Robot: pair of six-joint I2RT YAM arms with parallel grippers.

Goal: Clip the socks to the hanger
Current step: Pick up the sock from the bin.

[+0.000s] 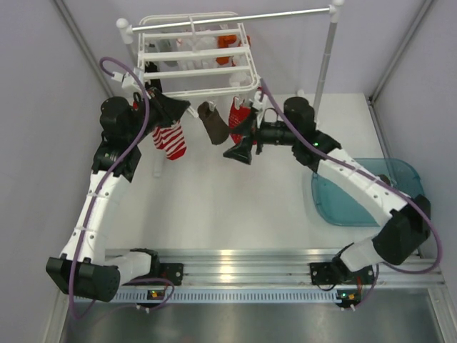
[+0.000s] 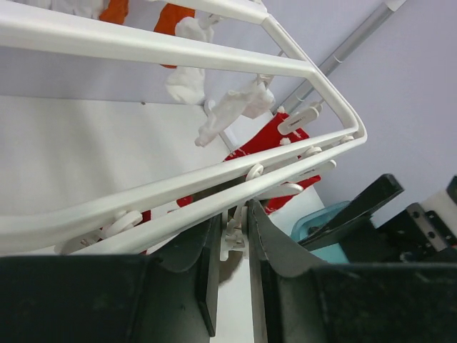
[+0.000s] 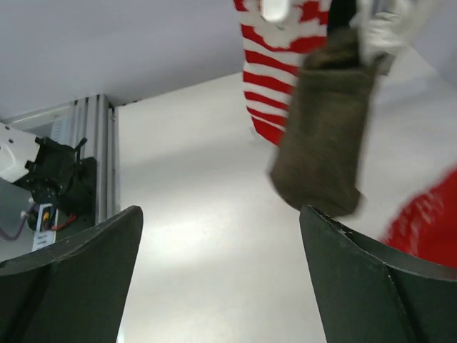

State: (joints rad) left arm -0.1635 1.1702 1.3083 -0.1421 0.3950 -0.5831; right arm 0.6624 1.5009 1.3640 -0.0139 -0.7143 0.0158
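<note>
Another brown sock lies in the teal bin. My right gripper swings from the hanger over the bin next, then down onto that sock.
The white hanger hangs from a grey rail at the back. My left gripper reaches up under its front bar and is shut on a dangling white clip. A dark brown sock hangs just beside those fingers, seen close in the right wrist view as a brown sock. A red patterned sock hangs further right, also showing as a red sock. My right gripper stands open and holds nothing, just right of the brown sock, its jaws wide apart.
A red-and-white striped sock hangs at the left of the front row. An orange sock hangs at the back of the frame. A teal bin sits on the table at the right. The rail's white post stands right of the hanger.
</note>
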